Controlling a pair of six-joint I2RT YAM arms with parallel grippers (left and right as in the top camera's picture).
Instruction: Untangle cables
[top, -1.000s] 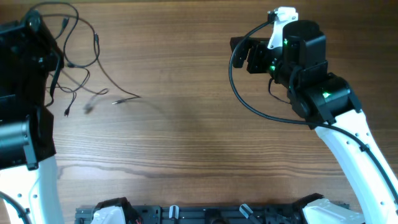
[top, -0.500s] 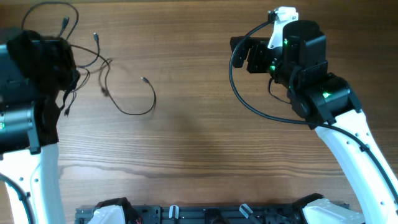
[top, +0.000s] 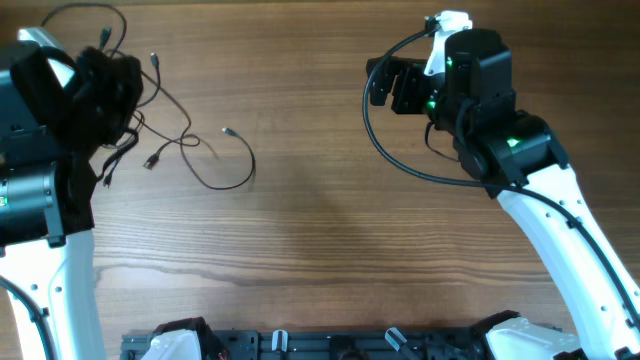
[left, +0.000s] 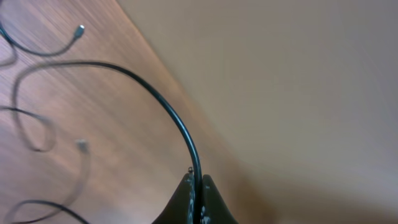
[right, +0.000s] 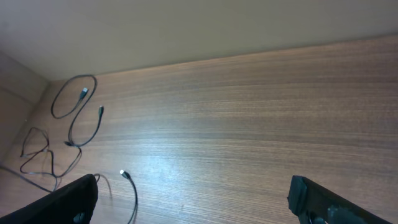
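The robot's left gripper needs to pull back next toward the side of the table that lies to its left in the overhead view, and let go of the cable clear of the crossing cables.
The cables lie as thin black curly strands at the table's far left, with silvery plugs at their ends. My left gripper is over them, shut on one black cable that arcs up out of its closed tips and down to the wood. A further loop of cable rests by the far edge. My right gripper hovers open at the far right, well apart from the cables. Its view shows the strands and several plugs ahead, with nothing between its fingers.
The wooden table spreads between the two arms. A thick black cable wired to the right arm loops out over the table. The table's far edge meets a beige wall.
My left gripper has swung right with the cable in it. The loose strands have been dragged right and spread out. The right arm shifted slightly left.
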